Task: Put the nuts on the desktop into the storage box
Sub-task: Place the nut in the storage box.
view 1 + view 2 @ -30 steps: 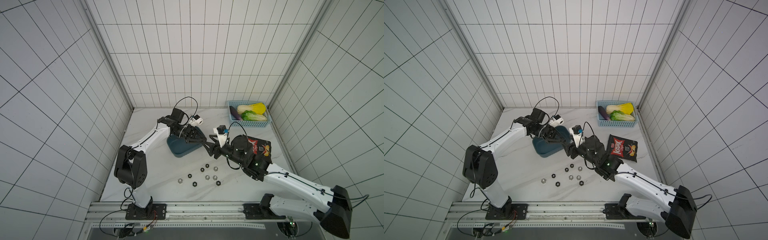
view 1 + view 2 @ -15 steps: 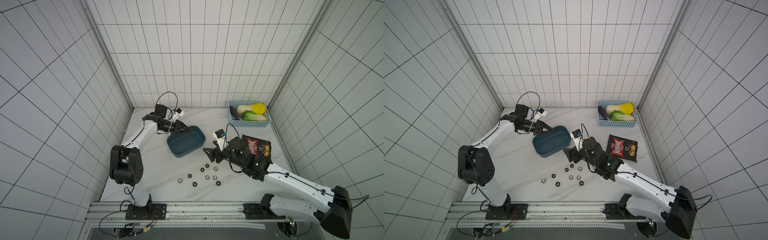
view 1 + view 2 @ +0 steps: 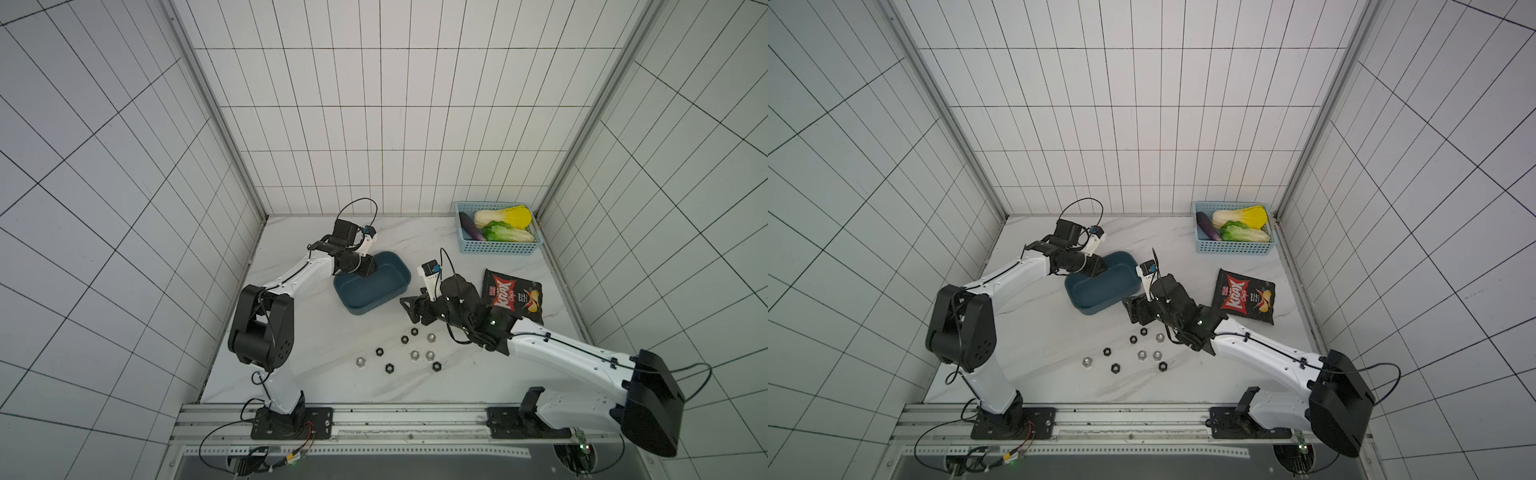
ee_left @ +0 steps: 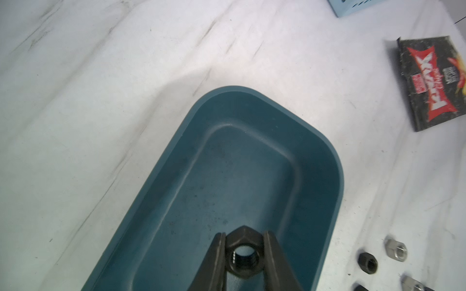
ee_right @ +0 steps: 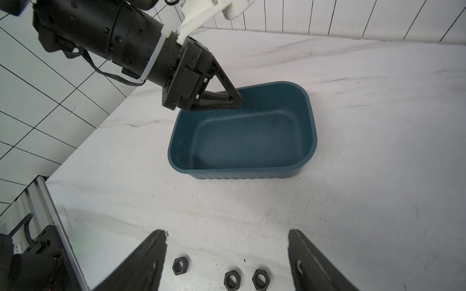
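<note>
The left gripper brings the black nut down and outward inside the box's rim next and releases it. The box's far corner (image 3: 1116,268) (image 4: 222,145), its bottom bare, lies below and outward.
The storage box (image 3: 358,309) is a dark teal tub on the white desktop (image 3: 316,332), and its floor (image 4: 239,163) is bare. My left gripper (image 4: 244,234) hangs over the box's far-left end (image 3: 375,269), shut on a black nut (image 4: 244,255). Several nuts, black and silver, lie on the desktop in front of the box (image 3: 414,354). My right gripper (image 5: 227,233) (image 3: 409,311) is open and holds nothing. It hovers over the desktop between box and nuts. Three black nuts (image 5: 232,279) show just below its fingers.
A light blue basket (image 3: 498,248) with vegetables stands at the back right corner. A black chips bag (image 3: 514,297) lies beside my right arm. Tiled walls close three sides, and a metal rail (image 3: 374,415) runs along the front.
Both grippers were close together over the box. The right one drew back toward the nuts and opened wider. The left swung left to the box's edge, then returned over the box's end.
</note>
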You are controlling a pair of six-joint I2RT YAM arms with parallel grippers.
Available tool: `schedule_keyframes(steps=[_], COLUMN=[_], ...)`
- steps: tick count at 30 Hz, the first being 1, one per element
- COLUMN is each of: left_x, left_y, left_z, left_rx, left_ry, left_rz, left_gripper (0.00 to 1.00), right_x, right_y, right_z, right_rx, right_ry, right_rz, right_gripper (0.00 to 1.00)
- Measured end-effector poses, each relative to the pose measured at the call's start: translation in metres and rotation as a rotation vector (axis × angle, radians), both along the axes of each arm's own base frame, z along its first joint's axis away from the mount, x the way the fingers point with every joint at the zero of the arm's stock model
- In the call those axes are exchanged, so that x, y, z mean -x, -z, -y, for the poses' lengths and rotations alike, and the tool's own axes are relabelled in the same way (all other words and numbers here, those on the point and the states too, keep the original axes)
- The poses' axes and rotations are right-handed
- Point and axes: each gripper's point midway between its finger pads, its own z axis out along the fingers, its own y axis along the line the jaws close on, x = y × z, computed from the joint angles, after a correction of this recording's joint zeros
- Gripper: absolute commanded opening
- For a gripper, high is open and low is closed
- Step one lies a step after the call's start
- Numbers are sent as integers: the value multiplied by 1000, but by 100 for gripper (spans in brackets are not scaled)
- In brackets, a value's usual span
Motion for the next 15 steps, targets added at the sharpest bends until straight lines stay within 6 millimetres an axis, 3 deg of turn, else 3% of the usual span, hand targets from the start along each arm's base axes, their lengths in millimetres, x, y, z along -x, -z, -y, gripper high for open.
schedule_keyframes(steps=[6, 15], left_x=[-25, -52], left_y=[32, 51], left_z=[2, 14], left_rx=[-91, -150], left_ry=[-26, -36], left_rz=[-19, -23], left_gripper=[10, 11], right_x=[-5, -7], right_y=[-2, 4], right_z=[1, 5], right_rx=[-13, -3], right_ry=[32, 61], right_rz=[11, 12], right_gripper=[79, 79])
